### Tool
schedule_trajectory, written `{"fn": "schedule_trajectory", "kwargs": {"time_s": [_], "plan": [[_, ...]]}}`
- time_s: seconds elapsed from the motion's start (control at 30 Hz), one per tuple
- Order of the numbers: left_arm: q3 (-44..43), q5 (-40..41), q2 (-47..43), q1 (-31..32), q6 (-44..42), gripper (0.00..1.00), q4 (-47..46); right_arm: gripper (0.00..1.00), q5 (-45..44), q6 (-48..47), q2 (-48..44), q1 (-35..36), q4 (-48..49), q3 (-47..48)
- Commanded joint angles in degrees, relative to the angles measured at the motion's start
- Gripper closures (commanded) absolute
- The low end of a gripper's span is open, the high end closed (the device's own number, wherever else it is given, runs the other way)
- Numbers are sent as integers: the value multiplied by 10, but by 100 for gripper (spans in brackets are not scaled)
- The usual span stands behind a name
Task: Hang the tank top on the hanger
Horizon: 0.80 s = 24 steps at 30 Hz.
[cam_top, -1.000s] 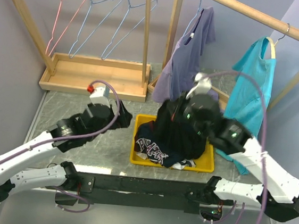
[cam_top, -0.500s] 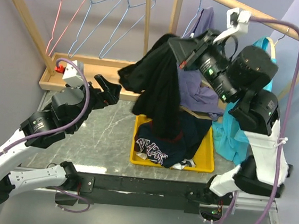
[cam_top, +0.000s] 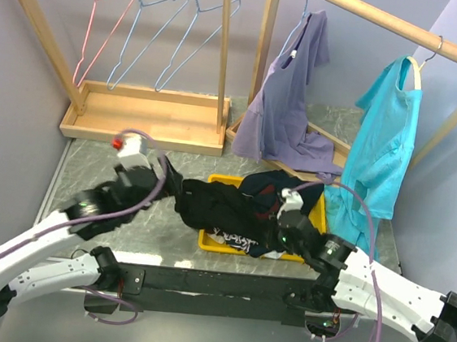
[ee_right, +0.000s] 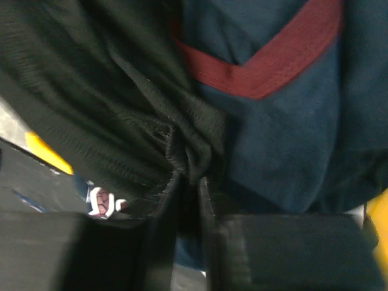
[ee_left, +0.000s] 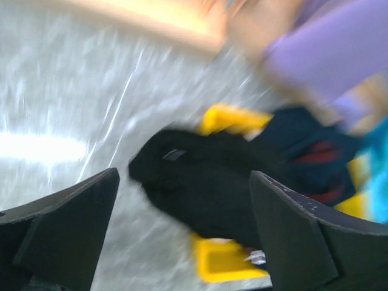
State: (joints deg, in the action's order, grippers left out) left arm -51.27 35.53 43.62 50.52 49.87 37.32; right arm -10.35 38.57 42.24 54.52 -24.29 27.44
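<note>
I will lower my left gripper and close it on the tank top's end [cam_top: 188, 195] [ee_left: 167, 156] beside the pale label, because that end sticks out past the yellow tray's rim.
The black tank top [cam_top: 212, 206] lies crumpled over the left rim of the yellow tray [cam_top: 297, 254] and onto the table. My right gripper [cam_top: 265, 224] is low over the tray. In its wrist view the fingers stand a narrow slit apart at the right gripper [ee_right: 189, 179], with a puckered fold of the tank top [ee_right: 121, 103] pinched at their tips. My left gripper [ee_left: 182, 224] hangs wide open just left of the tank top [ee_left: 206, 182], touching nothing. A pale blue-grey hanger [cam_top: 145, 27] hangs on the left rack, far from both grippers.
A second blue-grey hanger [cam_top: 196, 29] and a pink hanger [cam_top: 92, 30] hang on the same rack. A navy garment [ee_right: 285, 91] with a red collar fills the tray. A lilac shirt [cam_top: 289, 104] and a teal shirt [cam_top: 382, 146] hang on the right rack.
My right arm has swung down from high above the tray, bringing the tank top onto the tray's left rim and the table. The left gripper is now nearer to it.
</note>
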Motion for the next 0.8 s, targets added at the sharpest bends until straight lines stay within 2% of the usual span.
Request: {"fn": "schedule_trajectory", "kwargs": {"time_s": [0.0, 0.03, 0.07, 0.2, 0.4, 0.5, 0.67, 0.77], "plan": [[66, -45, 32, -17, 53, 11, -47, 66, -34, 37, -59, 6, 17, 4], [84, -64, 43, -24, 55, 15, -74, 57, -44, 34, -65, 7, 9, 10], [92, -77, 52, -43, 61, 18, -87, 54, -54, 28, -71, 6, 3, 16], [126, -149, 88, -89, 59, 24, -167, 45, -88, -13, -46, 6, -2, 76], [144, -179, 105, -115, 53, 28, -214, 44, -90, -74, 59, 6, 48, 156], [147, -179, 114, -119, 61, 31, -216, 44, -60, -109, 121, 5, 86, 204], [158, -181, 129, -135, 59, 42, -231, 44, -71, -128, 249, 25, 65, 301], [152, -170, 154, -137, 52, 45, -222, 44, -69, -132, 271, 29, 70, 324]]}}
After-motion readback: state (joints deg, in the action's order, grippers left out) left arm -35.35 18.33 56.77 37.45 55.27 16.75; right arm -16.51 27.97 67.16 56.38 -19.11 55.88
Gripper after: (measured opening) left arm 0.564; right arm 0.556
